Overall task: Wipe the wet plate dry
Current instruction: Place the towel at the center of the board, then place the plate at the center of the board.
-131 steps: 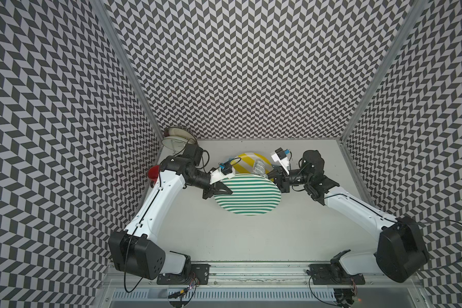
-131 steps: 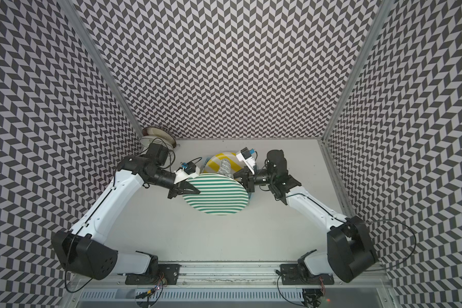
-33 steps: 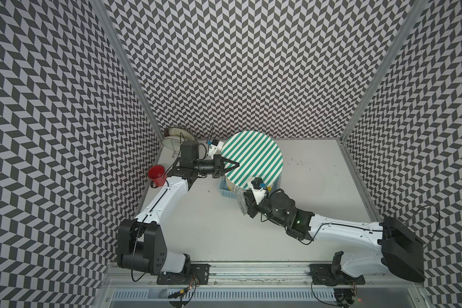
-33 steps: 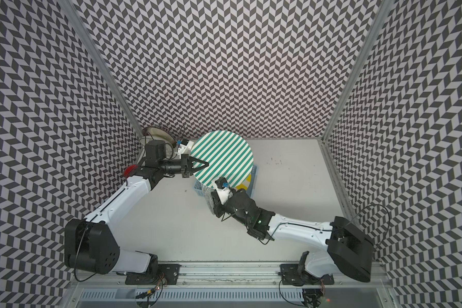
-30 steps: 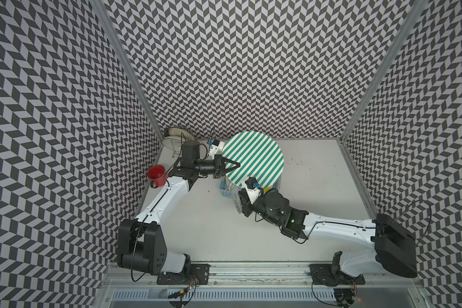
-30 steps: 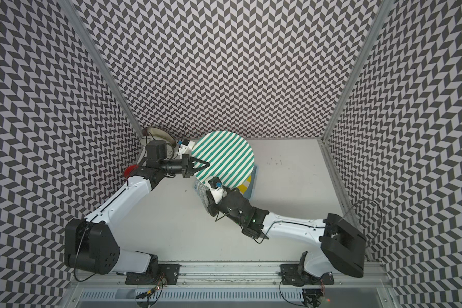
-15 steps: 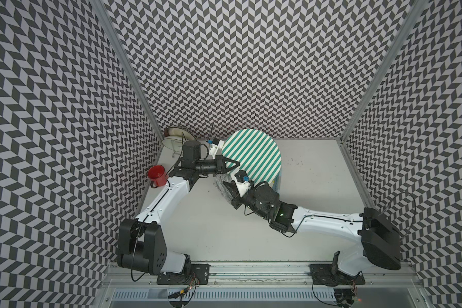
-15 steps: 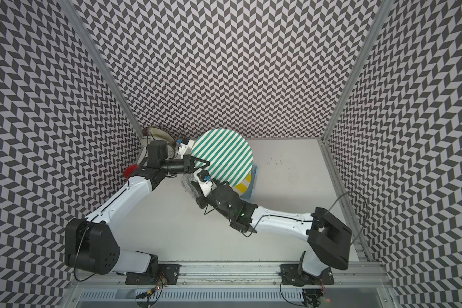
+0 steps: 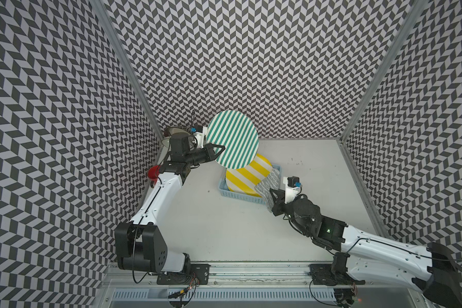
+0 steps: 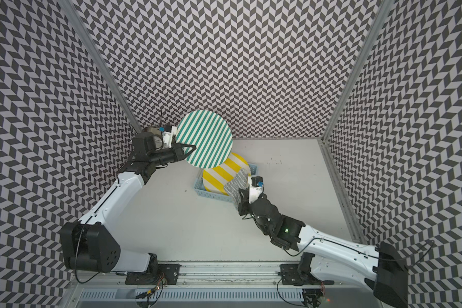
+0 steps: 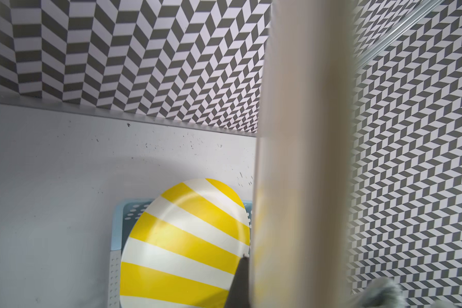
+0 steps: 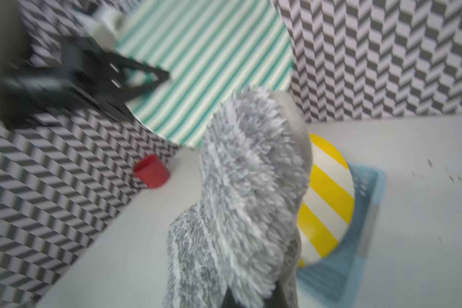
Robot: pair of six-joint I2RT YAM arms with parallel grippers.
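Note:
The robot's right gripper should move back, go down and let go of the cloth, since the bare tabletop is below and back of the gripper, clear of the basket.
The green-and-white striped plate (image 9: 234, 140) (image 10: 204, 138) stands on edge in the air at the back left, above the table. My left gripper (image 9: 219, 148) (image 10: 191, 149) is shut on its left rim. In the left wrist view the plate's rim is a blurred beige band (image 11: 304, 160) beside one dark finger (image 11: 239, 285). My right gripper (image 9: 272, 198) (image 10: 241, 198) is shut on a fluffy grey cloth (image 9: 268, 184) (image 12: 251, 200). The cloth hangs over the basket's right end, apart from the green plate (image 12: 211, 66).
A yellow-and-white striped plate (image 9: 247, 173) (image 11: 184, 240) leans in a light blue basket (image 9: 234, 194) (image 10: 210, 194) mid-table. A red cup (image 9: 152, 172) (image 12: 151, 172) and a bowl (image 9: 172, 131) stand by the left wall.
My right arm has swung the cloth from the front left of the green plate to the right, off the plate, over the basket's right end. The left gripper still holds the plate up.

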